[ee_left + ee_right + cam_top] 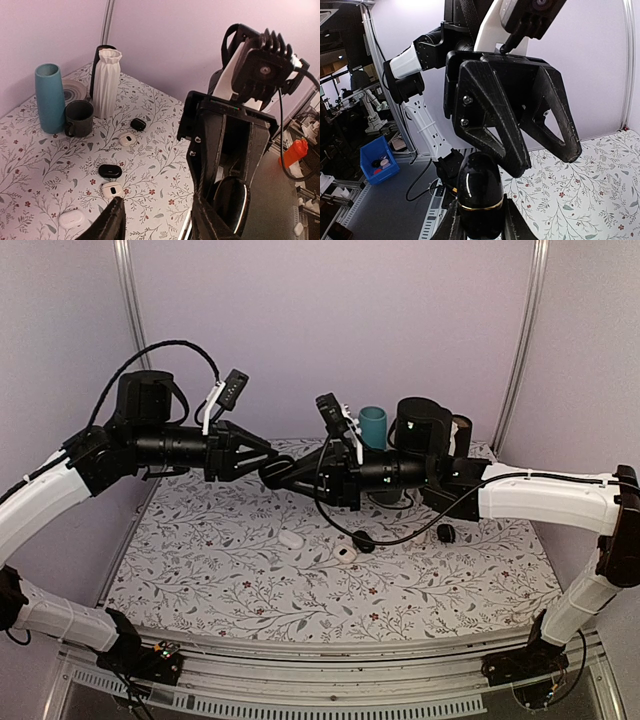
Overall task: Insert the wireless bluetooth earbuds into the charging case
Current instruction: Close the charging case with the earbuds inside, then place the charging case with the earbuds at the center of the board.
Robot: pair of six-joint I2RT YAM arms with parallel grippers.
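I will lower my right gripper to the clear tabletop beside the plain white case and let go of the charging case there, because that spot is below my gripper.
My right gripper (290, 475) is shut on a glossy black oval charging case (480, 192) with a gold seam and holds it closed in mid-air above the table. The case also shows in the left wrist view (232, 202). My left gripper (262, 455) is open and empty and faces the right one tip to tip; in the right wrist view its fingers (492, 125) hang just above the case. The case lies beside one left finger, outside the gap. I cannot make out the tiny dark earbuds in any view.
On the floral table (220, 580) lie small black pebble cases (110, 171) (138, 124) and white ones (112, 190) (127, 139) (71, 218). At the back stand a teal vase (50, 97), a dark mug (79, 118) and a white ribbed vase (107, 82).
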